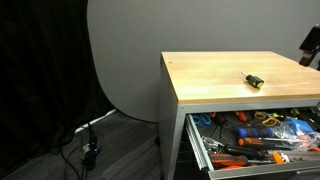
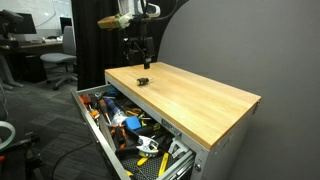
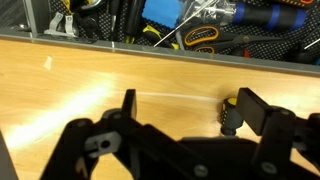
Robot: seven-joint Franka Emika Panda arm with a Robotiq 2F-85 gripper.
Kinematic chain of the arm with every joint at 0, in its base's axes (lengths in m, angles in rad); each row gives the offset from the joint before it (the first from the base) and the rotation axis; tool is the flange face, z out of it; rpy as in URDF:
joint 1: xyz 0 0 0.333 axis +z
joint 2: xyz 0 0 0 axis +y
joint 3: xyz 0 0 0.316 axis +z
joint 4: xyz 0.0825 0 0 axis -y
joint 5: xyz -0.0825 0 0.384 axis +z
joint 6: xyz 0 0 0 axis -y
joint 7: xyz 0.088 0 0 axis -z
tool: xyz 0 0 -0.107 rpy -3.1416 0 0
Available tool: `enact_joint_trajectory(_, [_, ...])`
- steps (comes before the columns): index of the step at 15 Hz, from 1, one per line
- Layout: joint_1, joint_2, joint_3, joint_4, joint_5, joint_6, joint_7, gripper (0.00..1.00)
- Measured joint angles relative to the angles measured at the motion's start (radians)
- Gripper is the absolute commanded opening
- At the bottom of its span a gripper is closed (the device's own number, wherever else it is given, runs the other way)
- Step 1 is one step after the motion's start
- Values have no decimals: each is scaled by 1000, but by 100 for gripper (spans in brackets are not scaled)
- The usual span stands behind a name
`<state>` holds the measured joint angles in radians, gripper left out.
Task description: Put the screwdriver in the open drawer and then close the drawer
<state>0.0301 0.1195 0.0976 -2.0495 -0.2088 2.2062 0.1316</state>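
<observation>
The screwdriver's black handle (image 1: 255,82) (image 3: 231,120) lies off-centre near one finger, so next I need to move my open gripper to the right in the wrist view and then down onto it.
The screwdriver (image 1: 254,80), small and black with a yellow band, lies on the wooden tabletop (image 1: 215,85); it also shows in an exterior view (image 2: 142,79). My gripper (image 2: 138,58) hangs open above it, not touching. In the wrist view the screwdriver (image 3: 230,113) lies between my open fingers (image 3: 190,110), close to the right-hand finger. The top drawer (image 1: 196,140) stands pulled out below the table edge, full of tools; it also shows in an exterior view (image 2: 92,122) and along the top of the wrist view (image 3: 150,46).
The drawer holds several orange-, blue- and yellow-handled tools (image 1: 262,135). A grey round backdrop (image 1: 120,60) stands behind the table. Cables (image 1: 88,150) lie on the floor. An office chair (image 2: 62,62) stands in the background.
</observation>
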Motion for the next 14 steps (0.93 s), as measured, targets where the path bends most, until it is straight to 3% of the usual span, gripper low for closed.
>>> enact_joint_trajectory(7, [49,180,0,126,58,-14,11,100])
enact_joint_trajectory(14, [97,277,-8,212,57,-7,94,100])
